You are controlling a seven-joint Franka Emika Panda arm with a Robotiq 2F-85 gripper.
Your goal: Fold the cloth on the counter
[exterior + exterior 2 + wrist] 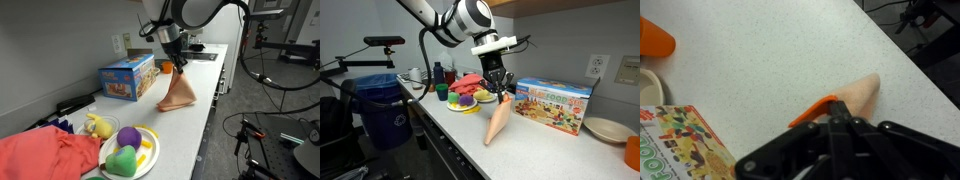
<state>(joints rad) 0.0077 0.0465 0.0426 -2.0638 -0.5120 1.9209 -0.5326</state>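
The counter (161, 99) beside the toy box is below my gripper. My gripper needs to move down toward the toy box, tilt upright and let go of the cloth's edge.
An orange-tan cloth (178, 92) hangs from my gripper (179, 68) with its lower part resting on the white counter (200, 120). It shows in both exterior views, here lifted into a cone (498, 120) below the gripper (502, 92). In the wrist view the gripper (810, 108) is shut on the cloth's corner, and the cloth (855, 95) trails away over the speckled counter (760, 60).
A colourful toy box (128, 77) stands beside the cloth, also in an exterior view (555, 103). A plate of toy fruit (128, 150), a red cloth (45, 158), a blue bin (382, 105), a bowl (608, 130) and an orange cup (655, 38) are nearby.
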